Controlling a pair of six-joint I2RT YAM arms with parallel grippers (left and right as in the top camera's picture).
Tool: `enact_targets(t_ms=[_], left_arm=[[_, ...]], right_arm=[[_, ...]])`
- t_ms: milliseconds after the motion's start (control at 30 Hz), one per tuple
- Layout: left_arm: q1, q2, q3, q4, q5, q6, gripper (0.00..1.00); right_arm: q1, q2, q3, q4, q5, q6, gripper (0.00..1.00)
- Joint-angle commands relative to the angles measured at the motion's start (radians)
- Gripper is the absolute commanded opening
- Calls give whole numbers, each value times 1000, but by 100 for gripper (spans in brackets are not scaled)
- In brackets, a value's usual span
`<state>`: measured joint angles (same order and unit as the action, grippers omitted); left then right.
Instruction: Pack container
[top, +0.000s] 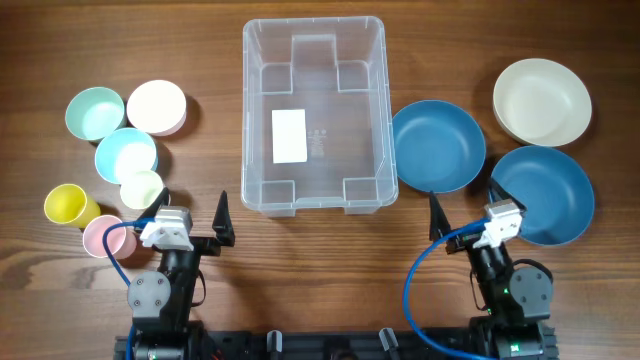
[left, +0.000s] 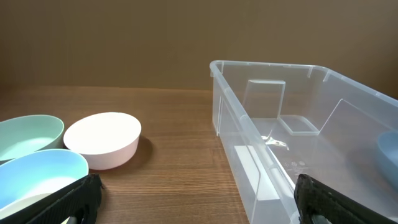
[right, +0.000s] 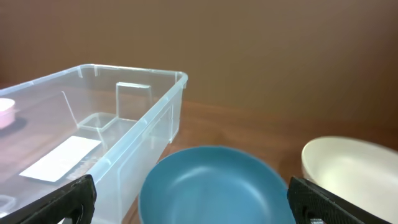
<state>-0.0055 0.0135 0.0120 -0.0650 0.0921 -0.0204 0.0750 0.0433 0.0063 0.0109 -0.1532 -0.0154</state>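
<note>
The blue bowl lies outward of my right gripper, so that gripper will next move outward and turn its fingers down onto the bowl's rim opposite the container.
The clear container (top: 248, 120) stands at the table's middle, empty, with a white label (top: 290, 136) on its base. It also shows in the left wrist view (left: 249, 143) and the right wrist view (right: 143, 130). My left gripper (top: 192, 212) is open and empty, just left of the container's front left corner; in its wrist view (left: 198, 202) bare table lies between the fingers. My right gripper (top: 466, 205) is open and empty, in front of a blue bowl (top: 437, 145). In its wrist view (right: 196, 202) that bowl (right: 211, 180) lies between the fingers.
On the left are a mint bowl (top: 95, 113), a pale pink bowl (top: 157, 107), a light blue bowl (top: 126, 155), a small cream cup (top: 141, 188), a yellow cup (top: 66, 205) and a pink cup (top: 100, 236). On the right are a cream bowl (top: 541, 101) and a second blue bowl (top: 543, 194).
</note>
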Motion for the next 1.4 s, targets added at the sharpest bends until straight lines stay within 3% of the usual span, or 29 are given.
enact_targets(t_ms=[0,167,300,367,567,800,900,1067,1367], left_arm=[[1,-2,-5,-3,7,-135,100],[2,76,95,-53,1,-198,100],[2,243,294,-209,1,-198,100],[2,443,513,-356,1,-198,100],[2,784,879,-636,2,-197,100],[2,1026,1184,-971,68,-198,100],[2,1035,1196,-1004,75,-197,100],[2,1038,1196,-1007,75,-206,100],[2,1110,1195,-1006,74,-223,100]], right_arm=[[-5,55,3,0,3,205,100],[-5,198,124,-23,47,251,100],[-6,385,325,-125,68,251,100],[-24,583,545,-253,78,239,100],[-83,913,922,-592,69,181,100],[-140,1280,1370,-1112,-9,4,100],[-140,1337,1423,-1153,-4,-11,100],[-159,1398,1423,-1078,93,55,100],[-222,1738,1423,-910,113,57,97]])
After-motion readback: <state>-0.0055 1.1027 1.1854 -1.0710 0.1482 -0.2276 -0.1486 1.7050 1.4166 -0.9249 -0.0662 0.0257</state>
